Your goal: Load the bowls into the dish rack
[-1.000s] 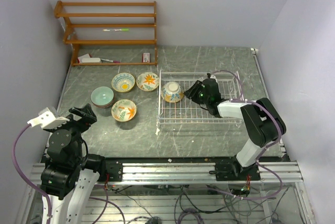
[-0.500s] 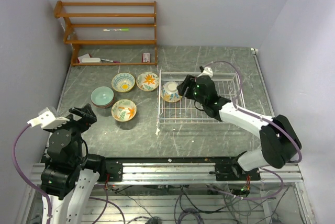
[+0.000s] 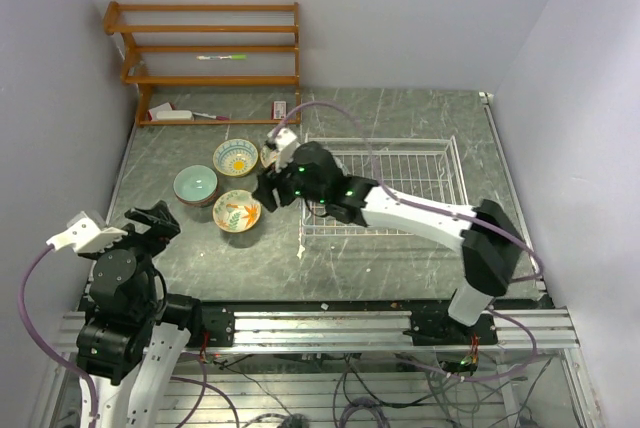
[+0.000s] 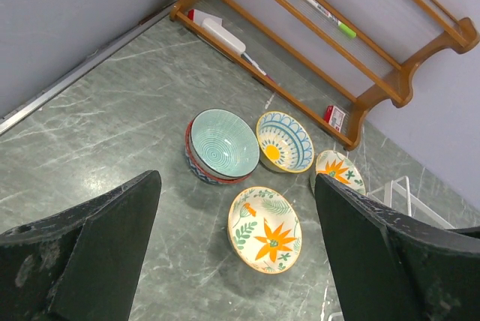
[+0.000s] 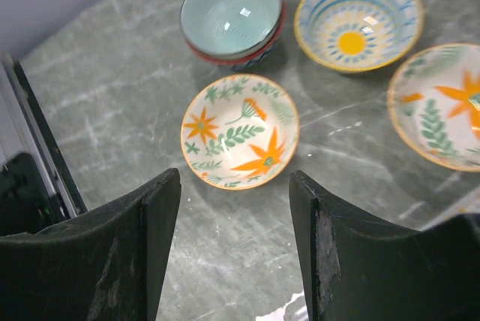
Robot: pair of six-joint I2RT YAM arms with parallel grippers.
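Note:
I should move my right gripper down and back, to the left in the overhead view, onto the orange-leaf bowl's near rim (image 3: pixel 239 231) (image 5: pixel 205 178), because the bowl's near rim faces open table.
Five bowls show on the table left of the dish rack (image 3: pixel 410 173): a pale teal bowl (image 3: pixel 195 184) stacked in a reddish-brown one, a blue-and-yellow bowl (image 3: pixel 235 157), an orange-leaf bowl (image 3: pixel 237 210) and an orange-flower bowl (image 3: pixel 283 153) partly under my right arm. My right gripper (image 3: pixel 267 192) hovers open just right of the orange-leaf bowl (image 5: pixel 240 131), nothing between its fingers (image 5: pixel 161 208). The right arm hides the rack's left end. My left gripper (image 3: pixel 155 220) stands open near the front left, looking at the teal bowl (image 4: pixel 223 143) and the orange-leaf bowl (image 4: pixel 269 229).
A brown wooden shelf (image 3: pixel 205 58) stands at the back left with a green pen and small items on it. A rack corner (image 4: pixel 401 190) shows in the left wrist view. The walls close in on the left, back and right.
My right arm has swung left out of the rack, away from the bowl standing there, to above the table bowls. Its jaws have widened. The left arm has barely moved.

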